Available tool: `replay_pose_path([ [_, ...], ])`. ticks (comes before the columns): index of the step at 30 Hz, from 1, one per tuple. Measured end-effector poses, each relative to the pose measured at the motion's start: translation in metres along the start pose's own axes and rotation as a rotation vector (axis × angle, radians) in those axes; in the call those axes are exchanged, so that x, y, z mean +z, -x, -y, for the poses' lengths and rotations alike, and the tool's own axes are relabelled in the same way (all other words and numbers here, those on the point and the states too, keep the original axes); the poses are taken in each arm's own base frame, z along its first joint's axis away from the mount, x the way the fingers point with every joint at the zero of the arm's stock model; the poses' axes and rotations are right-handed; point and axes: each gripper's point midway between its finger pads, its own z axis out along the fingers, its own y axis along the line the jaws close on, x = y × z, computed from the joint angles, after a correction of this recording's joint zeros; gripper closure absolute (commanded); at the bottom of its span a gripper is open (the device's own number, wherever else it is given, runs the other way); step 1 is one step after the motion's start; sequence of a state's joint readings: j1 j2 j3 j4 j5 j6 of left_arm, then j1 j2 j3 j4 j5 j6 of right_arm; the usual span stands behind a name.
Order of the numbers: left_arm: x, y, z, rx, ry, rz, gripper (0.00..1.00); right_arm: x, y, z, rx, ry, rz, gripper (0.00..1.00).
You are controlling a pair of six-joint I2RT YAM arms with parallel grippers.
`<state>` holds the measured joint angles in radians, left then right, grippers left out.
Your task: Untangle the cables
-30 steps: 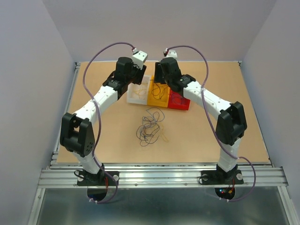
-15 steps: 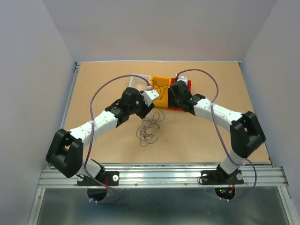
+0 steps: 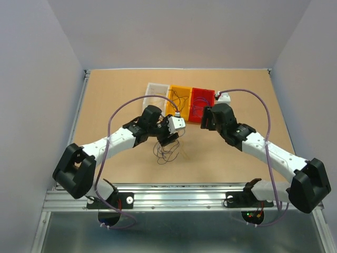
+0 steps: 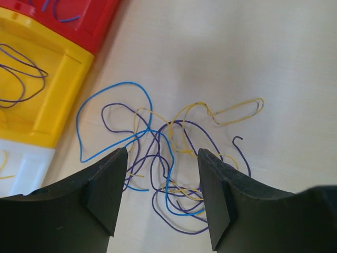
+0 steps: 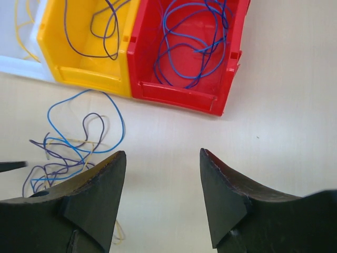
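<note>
I will next lower the fingers of my left gripper onto the yellow wire's bend (image 4: 197, 105), beside the loop that sticks out clear of the tangle.
The cables are a small tangle (image 3: 166, 153) of thin blue, purple and pale yellow wires on the tan table. In the left wrist view the tangle (image 4: 171, 160) lies spread between and beyond my fingers. My left gripper (image 3: 170, 139) (image 4: 163, 152) is open and empty, low over the tangle's far part. My right gripper (image 3: 206, 119) (image 5: 163, 152) is open and empty above bare table, just in front of the red bin. The tangle (image 5: 68, 150) lies to its left there.
Three bins stand in a row at the back: a white one (image 3: 156, 85), a yellow one (image 3: 180, 88) and a red one (image 3: 202, 90). Each holds loose wires: yellow (image 5: 84, 79) purple ones, red (image 5: 179, 96) blue ones.
Both arms have drawn back from the bins toward the near side. The left gripper has come down over the tangle. The right gripper has moved off the bins to the table in front of them.
</note>
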<state>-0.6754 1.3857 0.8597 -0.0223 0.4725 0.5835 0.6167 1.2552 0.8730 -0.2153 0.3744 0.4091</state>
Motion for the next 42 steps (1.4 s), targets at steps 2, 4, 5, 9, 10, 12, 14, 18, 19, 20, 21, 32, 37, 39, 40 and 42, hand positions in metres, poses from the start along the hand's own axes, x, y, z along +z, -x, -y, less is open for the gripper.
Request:
replay_pose_path([
  [2, 0.009, -0.007, 0.003, -0.009, -0.027, -0.025, 0.36, -0.008, 0.006, 0.001, 0.016, 0.014, 0.031, 0.37],
  [4, 0.018, -0.013, 0.007, -0.017, -0.062, -0.050, 0.38, -0.015, 0.008, 0.002, 0.028, 0.025, 0.053, 0.37],
  [5, 0.020, -0.015, 0.009, -0.019, -0.073, -0.057, 0.42, -0.018, 0.008, 0.004, 0.033, 0.028, 0.061, 0.37],
  [9, 0.035, -0.017, 0.013, -0.021, -0.122, -0.083, 0.81, -0.027, 0.009, 0.009, 0.042, 0.031, 0.085, 0.39],
  [10, 0.038, -0.017, 0.013, -0.021, -0.130, -0.086, 0.91, -0.028, 0.009, 0.009, 0.044, 0.031, 0.089, 0.39],
  [12, 0.048, -0.018, 0.014, -0.021, -0.148, -0.105, 1.00, -0.030, 0.012, 0.010, 0.049, 0.035, 0.102, 0.40],
  [14, 0.055, -0.021, 0.015, -0.022, -0.160, -0.127, 1.00, -0.030, 0.011, 0.010, 0.051, 0.037, 0.106, 0.41],
  [18, 0.053, -0.024, 0.022, -0.033, -0.195, -0.150, 1.00, -0.030, 0.015, 0.007, 0.052, 0.053, 0.118, 0.39],
  [19, 0.048, -0.022, 0.024, -0.036, -0.198, -0.151, 1.00, -0.029, 0.015, 0.001, 0.048, 0.085, 0.121, 0.33],
  [20, 0.043, -0.018, 0.025, -0.035, -0.197, -0.147, 1.00, -0.029, 0.013, -0.003, 0.041, 0.111, 0.119, 0.30],
  [21, 0.035, -0.010, 0.024, -0.033, -0.188, -0.132, 1.00, -0.028, 0.011, -0.008, 0.029, 0.142, 0.118, 0.28],
  [32, -0.111, 0.169, -0.009, 0.054, 0.088, 0.278, 1.00, -0.053, -0.012, -0.104, -0.213, 0.808, 0.251, 0.17],
  [37, -0.138, 0.201, -0.017, 0.031, 0.131, 0.319, 1.00, -0.068, -0.007, -0.135, -0.261, 1.021, 0.349, 0.18],
  [39, -0.143, 0.208, -0.023, 0.010, 0.158, 0.318, 1.00, -0.068, -0.010, -0.142, -0.268, 1.074, 0.356, 0.18],
  [40, -0.146, 0.212, -0.027, 0.002, 0.176, 0.319, 1.00, -0.066, -0.014, -0.144, -0.270, 1.088, 0.350, 0.18],
  [42, -0.154, 0.223, -0.039, -0.018, 0.232, 0.333, 1.00, -0.058, -0.022, -0.148, -0.275, 1.111, 0.329, 0.19],
])
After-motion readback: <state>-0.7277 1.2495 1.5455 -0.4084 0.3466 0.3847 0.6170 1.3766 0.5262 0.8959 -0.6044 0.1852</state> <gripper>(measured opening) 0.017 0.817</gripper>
